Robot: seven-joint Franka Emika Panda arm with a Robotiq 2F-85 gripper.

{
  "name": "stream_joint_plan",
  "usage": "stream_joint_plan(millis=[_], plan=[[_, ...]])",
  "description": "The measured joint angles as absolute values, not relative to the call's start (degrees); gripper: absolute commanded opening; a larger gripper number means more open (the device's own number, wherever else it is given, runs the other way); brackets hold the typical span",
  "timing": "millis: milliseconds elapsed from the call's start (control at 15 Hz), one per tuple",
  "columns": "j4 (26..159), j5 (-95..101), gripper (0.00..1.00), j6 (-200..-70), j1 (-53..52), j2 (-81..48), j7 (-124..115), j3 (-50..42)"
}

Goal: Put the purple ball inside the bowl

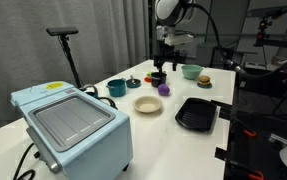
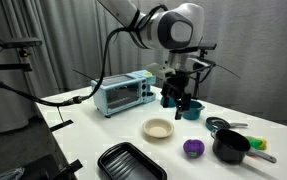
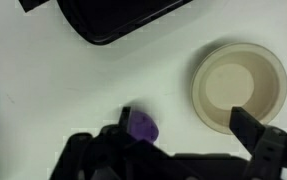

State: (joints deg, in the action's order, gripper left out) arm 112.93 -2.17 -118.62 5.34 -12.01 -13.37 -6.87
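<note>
The purple ball point(image 2: 194, 148) point(image 3: 141, 126) is below my open gripper and off-centre to the left in the wrist view. My gripper should next move that way and go down around the ball.
The small purple ball point(image 1: 164, 89) lies on the white table, also seen in an exterior view point(image 2: 193, 148). The shallow cream bowl point(image 1: 148, 104) stands empty a short way from it, also seen in an exterior view point(image 2: 158, 129). My gripper point(image 1: 161, 66) hangs open and empty above the table, behind the ball; it also shows in an exterior view point(image 2: 181, 100). In the wrist view the gripper point(image 3: 188, 135) is open. The ball point(image 3: 141, 126) shows just inside its left finger, and the bowl point(image 3: 239, 87) lies by its right finger.
A black ribbed tray point(image 1: 196, 113) lies near the bowl and shows at the top of the wrist view point(image 3: 123, 20). A light blue toaster oven point(image 1: 71, 125), a teal pot point(image 1: 116, 88), a light green bowl point(image 1: 191, 71), a burger toy point(image 1: 204, 81) and a black pot point(image 2: 231, 148) stand on the table.
</note>
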Motion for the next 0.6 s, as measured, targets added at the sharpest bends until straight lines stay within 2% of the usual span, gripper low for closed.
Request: stream_joint_plan(millis=[600], plan=[[103.46, -3.49, 1.0, -122.58, 8.41, -25.59, -16.37, -9.5]])
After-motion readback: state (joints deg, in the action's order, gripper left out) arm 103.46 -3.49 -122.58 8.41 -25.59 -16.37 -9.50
